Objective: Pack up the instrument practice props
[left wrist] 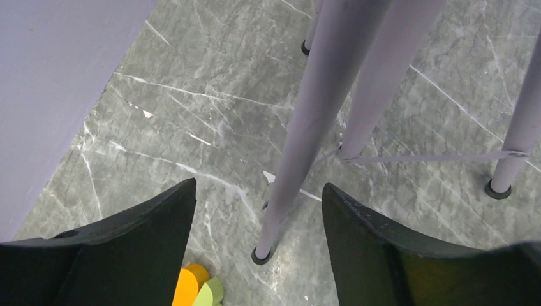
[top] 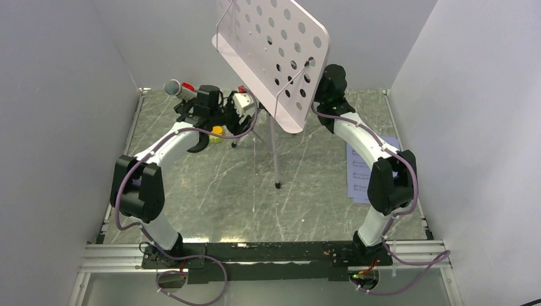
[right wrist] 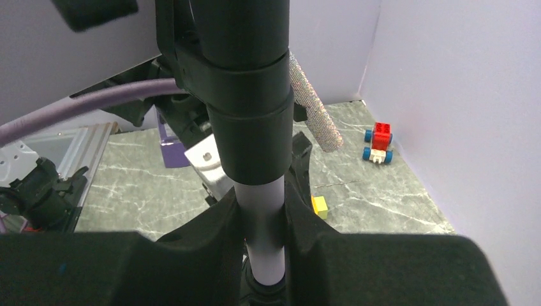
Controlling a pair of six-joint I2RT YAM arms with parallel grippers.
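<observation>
The music stand is still upright, so my right gripper should next tilt and lower the music stand's pole (right wrist: 265, 229) toward the marble floor below it and release.
The grey perforated music stand (top: 274, 57) stands on tripod legs at the back middle. My right gripper (top: 324, 94) is behind its desk, shut on the stand's grey pole (right wrist: 265, 229) just under a black collar. My left gripper (top: 217, 124) is open; its jaws straddle one tripod leg (left wrist: 290, 172) without touching it. The orange-and-yellow-green block (left wrist: 194, 290) lies on the floor by the left finger, and shows in the top view (top: 217, 132). The silver microphone (right wrist: 312, 108) leans at the back left (top: 173, 87). The purple metronome (right wrist: 169, 137) is partly hidden. Lavender-blue sheet-music pages (top: 358, 172) lie under my right arm.
A red toy car with blue wheels (right wrist: 379, 143) sits by the back wall. Grey walls enclose the marble floor (top: 210, 191) on three sides. The other tripod feet (top: 277, 185) rest near the middle. A metal rail (top: 268, 252) runs along the near edge.
</observation>
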